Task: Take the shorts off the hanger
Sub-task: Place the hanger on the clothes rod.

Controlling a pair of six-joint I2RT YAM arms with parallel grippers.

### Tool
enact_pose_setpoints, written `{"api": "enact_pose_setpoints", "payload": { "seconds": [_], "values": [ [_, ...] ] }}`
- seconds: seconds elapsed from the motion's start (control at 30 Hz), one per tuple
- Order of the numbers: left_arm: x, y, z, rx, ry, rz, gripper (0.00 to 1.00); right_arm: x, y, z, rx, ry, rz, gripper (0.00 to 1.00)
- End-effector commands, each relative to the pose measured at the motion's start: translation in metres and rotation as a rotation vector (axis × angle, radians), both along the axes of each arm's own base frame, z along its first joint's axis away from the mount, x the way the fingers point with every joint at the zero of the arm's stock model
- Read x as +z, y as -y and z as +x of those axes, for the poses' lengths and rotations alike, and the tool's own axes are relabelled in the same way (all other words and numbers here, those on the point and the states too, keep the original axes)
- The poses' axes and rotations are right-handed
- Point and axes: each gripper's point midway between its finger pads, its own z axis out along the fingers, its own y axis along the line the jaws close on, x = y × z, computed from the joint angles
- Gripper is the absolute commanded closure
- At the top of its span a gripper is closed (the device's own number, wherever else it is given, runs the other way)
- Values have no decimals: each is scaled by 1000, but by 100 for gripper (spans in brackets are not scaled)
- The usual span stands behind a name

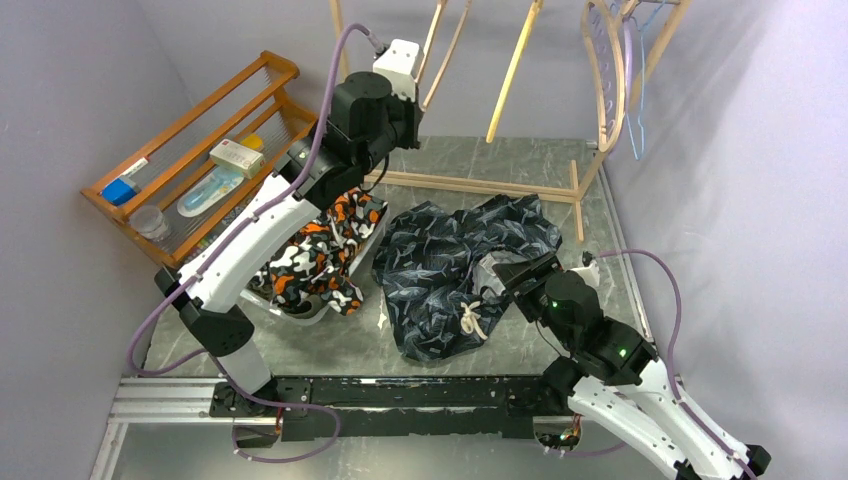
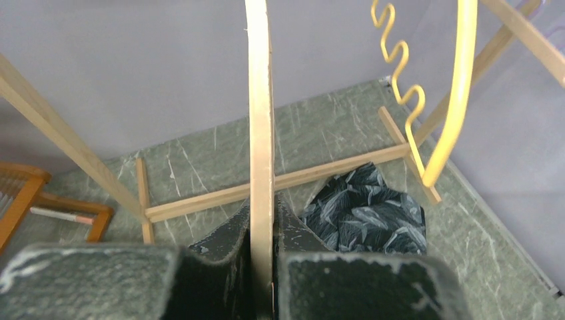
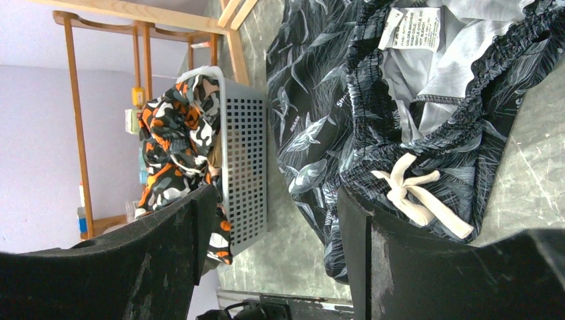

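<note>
My left gripper will next move the bare wooden hanger toward the yellow hanger (image 1: 513, 76) (image 2: 454, 105), and then it will open there.
The dark leaf-print shorts (image 1: 440, 265) lie crumpled on the table, off the hanger, with their white drawstring (image 3: 410, 193) showing. My right gripper (image 1: 515, 272) hovers open at their right edge, and the gap between its fingers (image 3: 273, 223) holds nothing. Orange-black-white camouflage shorts (image 1: 320, 250) hang over a grey perforated basket (image 3: 245, 167). High at the back, my left gripper (image 2: 261, 223) is shut on a bare curved wooden hanger (image 2: 260, 120), which also shows in the top view (image 1: 432, 55). The leaf-print shorts (image 2: 366, 217) lie below it.
A wooden shelf rack (image 1: 190, 150) with toiletries leans at the back left. The drying rack's base bar (image 1: 480, 185) crosses the table's back. A yellow hanger (image 2: 460, 87) and further hangers (image 1: 610, 70) hang at the right. Walls close in on both sides.
</note>
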Motion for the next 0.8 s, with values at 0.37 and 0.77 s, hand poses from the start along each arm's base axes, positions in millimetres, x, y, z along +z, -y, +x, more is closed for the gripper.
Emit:
{"api": "enact_pose_setpoints", "payload": {
  "seconds": [0.37, 0.77],
  "values": [
    [-15, 21, 31, -77, -57, -45, 93, -3, 7, 1, -33, 10, 3, 30],
    [-15, 36, 42, -123, -65, -73, 82, 0, 9, 2, -43, 18, -6, 30]
  ]
}}
